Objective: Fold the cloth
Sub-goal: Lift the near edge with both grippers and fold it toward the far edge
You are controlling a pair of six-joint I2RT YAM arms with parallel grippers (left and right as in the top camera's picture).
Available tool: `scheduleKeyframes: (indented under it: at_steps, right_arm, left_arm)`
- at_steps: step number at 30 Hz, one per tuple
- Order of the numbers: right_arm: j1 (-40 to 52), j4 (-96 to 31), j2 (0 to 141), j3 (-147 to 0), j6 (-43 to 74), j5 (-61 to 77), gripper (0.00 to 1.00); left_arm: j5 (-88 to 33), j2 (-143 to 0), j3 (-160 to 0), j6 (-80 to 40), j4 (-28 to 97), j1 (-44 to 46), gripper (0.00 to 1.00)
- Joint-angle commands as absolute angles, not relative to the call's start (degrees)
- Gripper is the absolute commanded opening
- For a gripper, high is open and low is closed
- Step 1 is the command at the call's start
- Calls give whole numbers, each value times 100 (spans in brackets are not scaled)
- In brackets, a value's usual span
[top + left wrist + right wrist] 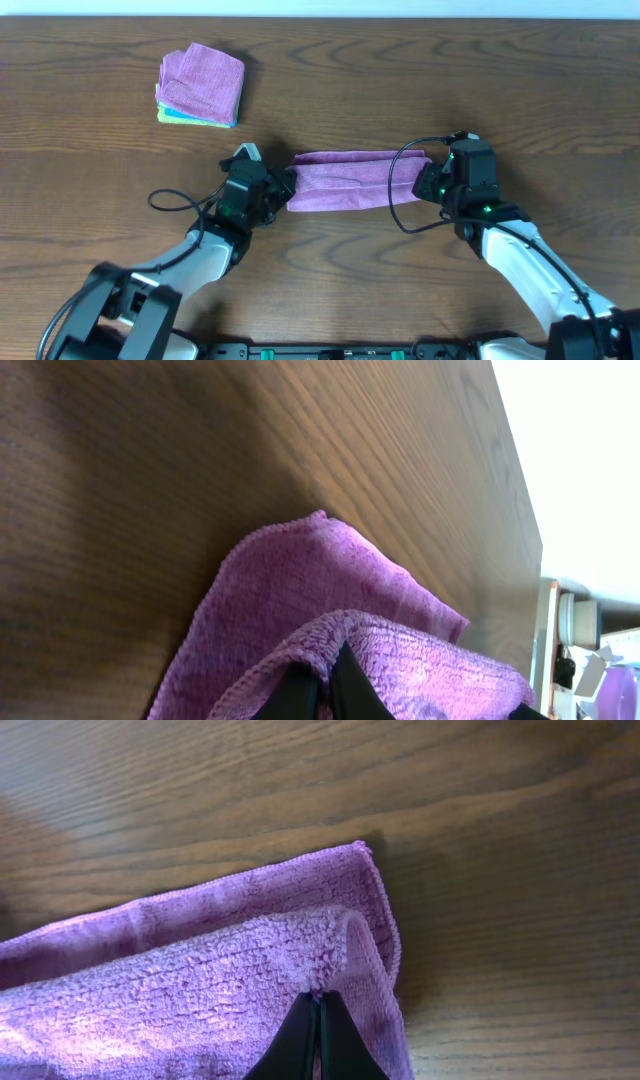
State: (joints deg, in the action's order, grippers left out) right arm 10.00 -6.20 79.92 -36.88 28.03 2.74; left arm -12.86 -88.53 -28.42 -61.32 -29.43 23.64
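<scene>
My left gripper should bring the pinched upper layer of the cloth outward to the lower layer's far edge [298, 156] [326, 524], because part of that lower layer is still uncovered.
A purple cloth [350, 180] lies in a long folded strip on the wooden table between my two grippers. My left gripper [283, 188] is shut on the cloth's left end; in the left wrist view its fingers [322, 672] pinch a raised upper layer of the cloth [300, 585]. My right gripper [428, 181] is shut on the cloth's right end; in the right wrist view its fingers [318, 1005] pinch the upper fold of the cloth [200, 970] over the lower layer.
A stack of folded cloths [201, 85], purple on top with blue and green below, sits at the back left. Black cables loop beside both arms. The table's far edge shows in the left wrist view [520, 470].
</scene>
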Motion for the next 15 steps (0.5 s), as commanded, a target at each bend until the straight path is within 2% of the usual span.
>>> scheduleKeyframes:
  at_steps: [1, 15]
  right_arm:
    - [1020, -530, 8099, -3673, 2823, 82, 1]
    - [1020, 360, 8812, -3673, 2722, -137, 1]
  left_arm:
    - [-1140, -9122, -3033, -6018, -3050, 2316, 6]
    - [-1100, -10099, -3920, -5527, -3048, 2316, 6]
